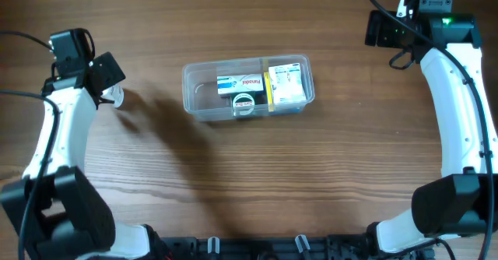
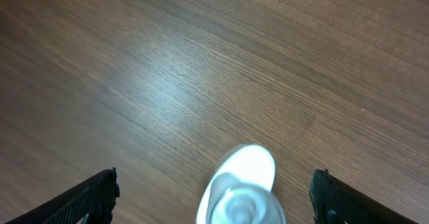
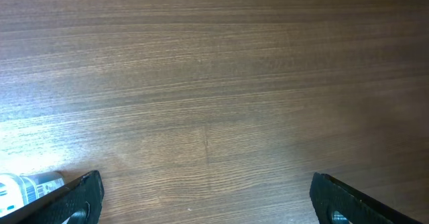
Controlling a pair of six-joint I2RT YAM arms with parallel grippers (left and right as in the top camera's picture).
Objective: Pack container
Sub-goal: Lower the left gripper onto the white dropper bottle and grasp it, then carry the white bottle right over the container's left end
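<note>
My left gripper lowers around the small white rounded object [image 1: 115, 96] [image 2: 245, 200] and closes next, since the object stands between the open fingers with a gap on each side.
The clear container [image 1: 194, 96] sits at mid-table. It holds a white-and-blue box [image 1: 240, 82], a yellow-and-white box [image 1: 285, 83] and a small round item [image 1: 244, 104]. My left gripper [image 1: 111, 89] is at the left of the table, well away from the container. In the left wrist view the left gripper [image 2: 214, 180] is open, and a small white rounded object [image 2: 242, 187] stands blurred between its fingers [image 2: 94, 194] with a gap on each side. My right gripper [image 3: 206, 184] hangs open over bare wood at the far right [image 1: 379, 28].
The table is dark wood [image 1: 257, 182]. A small pale object [image 3: 27, 186] shows at the left edge of the right wrist view. Both arm bases stand at the near edge, left [image 1: 70, 213] and right [image 1: 443, 205].
</note>
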